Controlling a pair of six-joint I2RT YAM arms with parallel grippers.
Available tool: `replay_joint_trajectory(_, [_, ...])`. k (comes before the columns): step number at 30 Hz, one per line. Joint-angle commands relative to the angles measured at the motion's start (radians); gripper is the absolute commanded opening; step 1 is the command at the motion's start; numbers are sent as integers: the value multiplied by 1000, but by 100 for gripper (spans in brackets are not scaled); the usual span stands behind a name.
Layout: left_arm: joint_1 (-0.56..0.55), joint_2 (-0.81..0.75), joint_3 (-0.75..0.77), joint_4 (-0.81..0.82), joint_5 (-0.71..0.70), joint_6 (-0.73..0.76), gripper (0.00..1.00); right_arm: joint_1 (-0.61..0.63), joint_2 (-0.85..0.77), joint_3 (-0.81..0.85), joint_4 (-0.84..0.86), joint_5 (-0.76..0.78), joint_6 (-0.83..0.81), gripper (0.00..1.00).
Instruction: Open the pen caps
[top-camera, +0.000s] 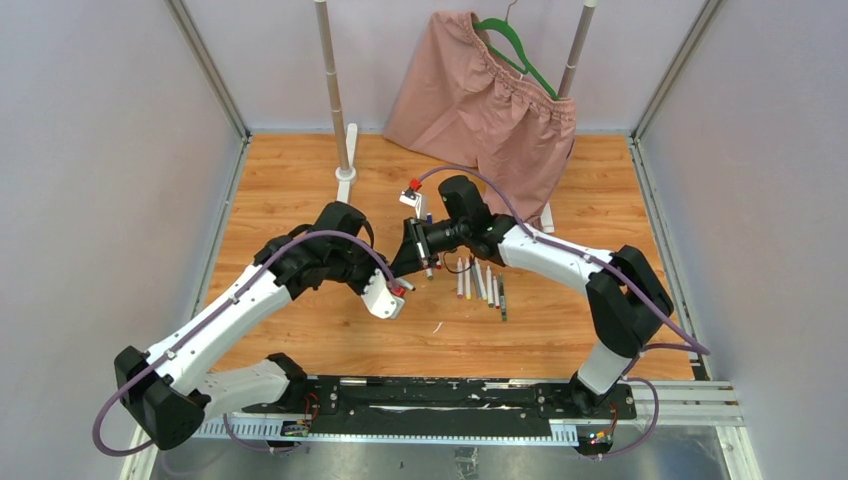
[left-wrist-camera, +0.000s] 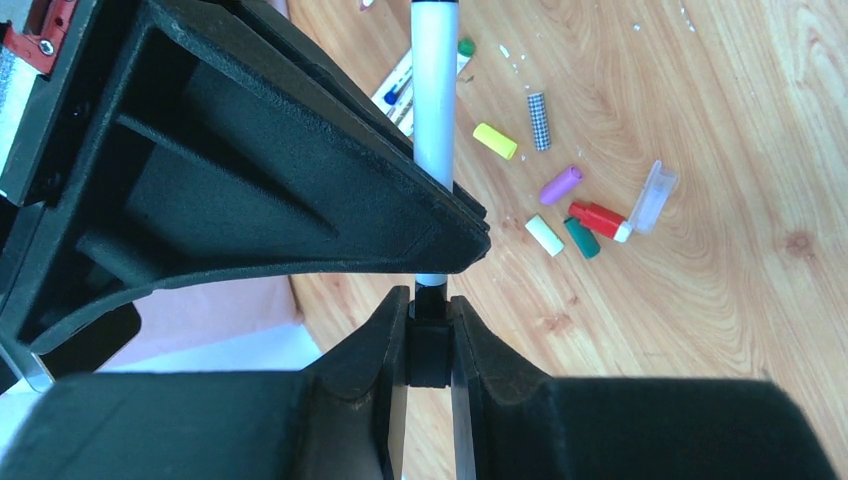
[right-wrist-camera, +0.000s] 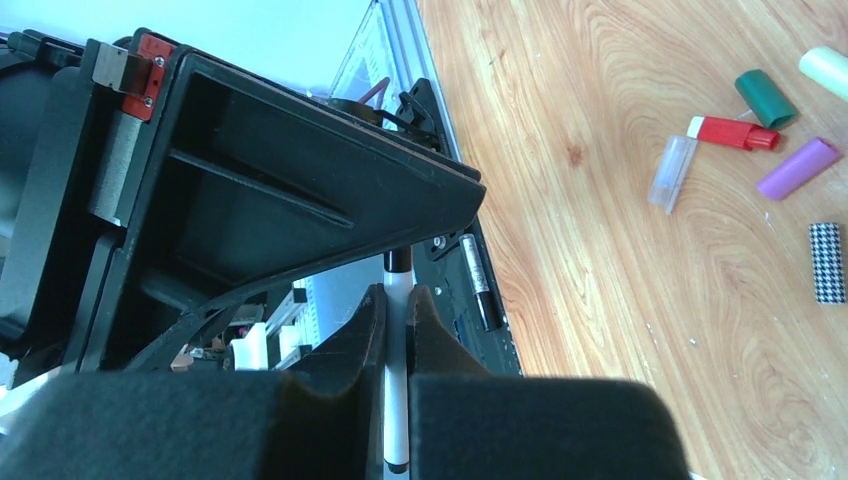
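Observation:
Loose caps lie on the wood, with a free spot between the yellow (left-wrist-camera: 495, 140) and purple caps. I will move my left gripper away from the pen's body, down over there, and let go.
One pen (left-wrist-camera: 435, 110), with a white barrel, is held in the air between my two grippers. My left gripper (left-wrist-camera: 430, 300) is shut on its black pen cap (left-wrist-camera: 430, 350), and I see no gap between cap and barrel. My right gripper (right-wrist-camera: 397, 295) is shut on the white barrel (right-wrist-camera: 397, 330) just behind that cap. In the top view the left gripper (top-camera: 398, 288) and right gripper (top-camera: 408, 262) meet tip to tip above the table's middle. Several more pens (top-camera: 482, 283) lie in a row on the wood. Loose caps lie nearby: yellow (left-wrist-camera: 495, 140), purple (left-wrist-camera: 561, 184), green (left-wrist-camera: 582, 238), red (left-wrist-camera: 598, 218).
Pink shorts (top-camera: 490, 100) hang from a green hanger (top-camera: 520, 50) at the back, between two upright poles (top-camera: 333, 90). A checkered cap (right-wrist-camera: 826, 262) and a clear cap (right-wrist-camera: 671, 172) lie on the wood. A dark pen (right-wrist-camera: 478, 282) rests on the base rail. Walls close both sides.

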Motion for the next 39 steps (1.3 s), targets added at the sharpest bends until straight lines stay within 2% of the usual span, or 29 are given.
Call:
replay_joint_trajectory(1, [8, 31, 14, 20, -120, 3, 0, 4, -59, -70, -37, -4, 0, 0])
replay_joint_trajectory(11, [126, 104, -5, 120, -195, 59, 0, -5, -217, -258, -128, 18, -40, 0])
replay_joint_trajectory(13, [140, 116, -6, 129, -192, 45, 0, -5, -250, -290, -158, 66, -64, 0])
replay_joint_trajectory(15, [141, 131, -5, 136, -189, 11, 0, -6, -270, -280, -233, 179, -118, 0])
replay_joint_trajectory(17, [141, 153, 6, 136, -174, -63, 0, -6, -278, -239, -340, 385, -176, 0])
replay_joint_trajectory(21, [141, 264, 69, 125, -152, -318, 0, -5, -265, -210, -377, 839, -181, 0])
replay_joint_trajectory(26, [147, 353, 71, 160, -35, -578, 0, -4, -129, -165, -333, 1129, -154, 0])
replay_joint_trajectory(31, [151, 372, -23, 311, 3, -766, 0, -3, -22, -176, -205, 1164, -142, 0])
replay_joint_trajectory(39, [242, 384, -69, 353, 118, -942, 0, -4, 81, -147, -141, 1181, -90, 0])
